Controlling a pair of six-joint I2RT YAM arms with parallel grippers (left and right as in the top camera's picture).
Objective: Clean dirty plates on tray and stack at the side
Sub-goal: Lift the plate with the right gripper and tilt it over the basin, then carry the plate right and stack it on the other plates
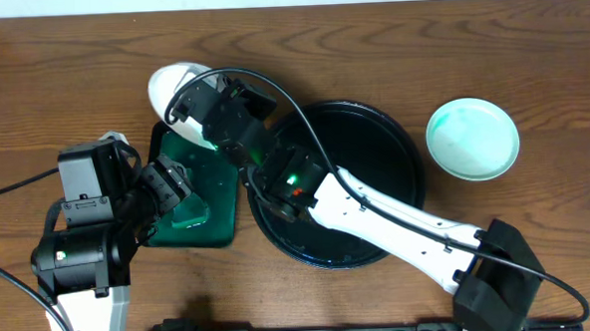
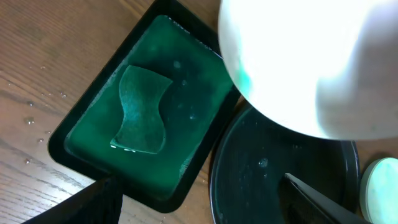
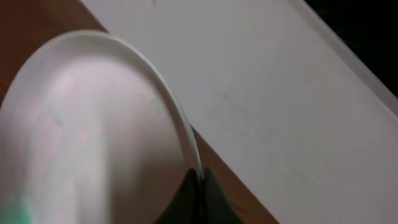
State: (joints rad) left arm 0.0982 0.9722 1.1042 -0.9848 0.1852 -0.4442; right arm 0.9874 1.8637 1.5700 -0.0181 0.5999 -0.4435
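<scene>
The teal plate already lies aside, so my right gripper needs to swing to the right in the overhead view next and bring the held plate down onto it.
My right gripper [image 1: 200,102] is shut on the rim of a white plate [image 1: 172,86] and holds it tilted in the air behind the green tray. In the right wrist view the fingers [image 3: 199,173] pinch the plate's edge [image 3: 93,137]. The plate looks almost plain white, with a faint green tinge at one edge [image 2: 292,62]. A second plate [image 1: 473,138], tinted teal, lies on the table to the right of the black tray [image 1: 379,142]. The black tray holds no plate. My left gripper [image 1: 179,186] is open and empty over the green tray, its fingers [image 2: 199,190] spread wide. A third plate is not in view.
A dark green rectangular tray [image 1: 194,240] lies left of the black tray, with a green sponge [image 2: 140,109] in it. Water drops speckle the wood [image 2: 31,106] beside it. My right arm [image 1: 397,221] crosses over the black tray [image 2: 267,174].
</scene>
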